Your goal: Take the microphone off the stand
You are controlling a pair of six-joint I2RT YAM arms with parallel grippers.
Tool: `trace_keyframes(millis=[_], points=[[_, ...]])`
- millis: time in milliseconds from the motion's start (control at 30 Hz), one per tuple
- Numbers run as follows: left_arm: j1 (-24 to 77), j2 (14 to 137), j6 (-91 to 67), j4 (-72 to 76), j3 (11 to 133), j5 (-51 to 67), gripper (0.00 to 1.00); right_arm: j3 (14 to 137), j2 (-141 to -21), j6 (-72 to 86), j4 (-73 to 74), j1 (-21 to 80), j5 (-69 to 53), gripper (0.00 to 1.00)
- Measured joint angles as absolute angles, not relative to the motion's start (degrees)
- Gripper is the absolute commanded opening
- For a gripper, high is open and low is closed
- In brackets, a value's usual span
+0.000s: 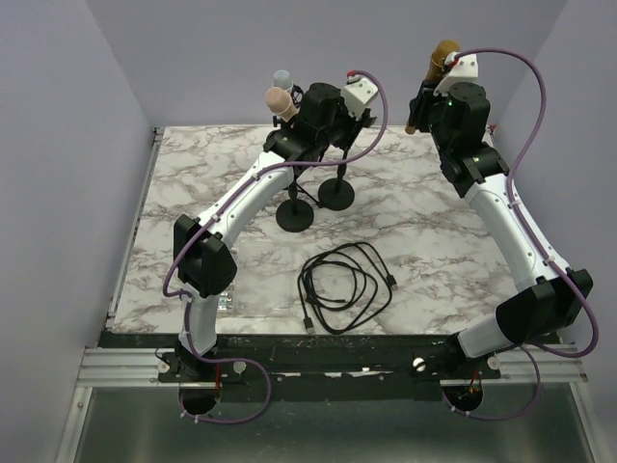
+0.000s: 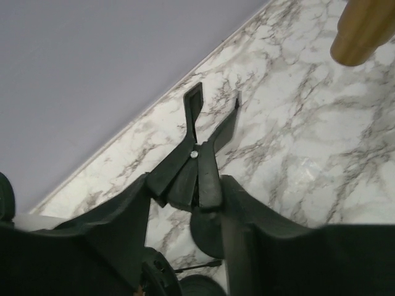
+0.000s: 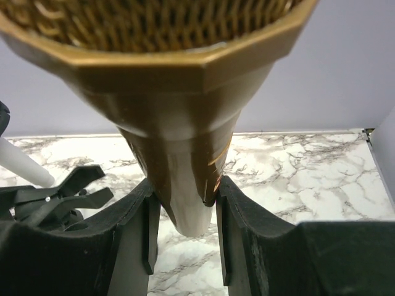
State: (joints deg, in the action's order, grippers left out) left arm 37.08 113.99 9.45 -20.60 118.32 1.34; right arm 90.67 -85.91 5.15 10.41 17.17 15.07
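I will next lower and turn my right gripper to lay the gold-brown microphone [image 1: 442,56] flat on the bare tabletop below, clear of the stands, and release it.
My right gripper [image 1: 431,94] [image 3: 184,200] is shut on a gold-brown microphone [image 1: 442,56] [image 3: 179,111] and holds it high above the back right of the table, clear of any stand. The microphone's tip also shows in the left wrist view [image 2: 364,29]. My left gripper [image 1: 333,133] [image 2: 188,185] is closed around the black clip [image 2: 196,151] of a microphone stand [image 1: 336,196]. That clip's forked jaws are empty. The same clip shows at the left of the right wrist view [image 3: 58,194].
A pink microphone [image 1: 280,99] and a grey one [image 1: 282,77] stand up beside my left gripper. A second round stand base [image 1: 295,214] sits nearby. A coiled black cable [image 1: 342,285] lies in the middle front. Purple walls close the back and sides.
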Motion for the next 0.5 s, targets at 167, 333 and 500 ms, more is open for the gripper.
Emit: trace_keyframes(millis=[167, 333, 500], points=[[37.08, 113.86, 7.97, -21.10, 118.37, 0.60, 0.70, 90.59, -85.91, 4.86, 10.41, 17.17, 15.38, 0.01], [37.08, 113.86, 6.94, -23.64, 120.01, 0.69, 0.79, 90.59, -85.93, 5.02, 10.57, 17.17, 15.40, 0.01], [36.84, 111.55, 4.47, -26.94, 120.55, 1.61, 0.90, 89.19, -85.93, 7.84, 10.85, 17.15, 15.57, 0.01]])
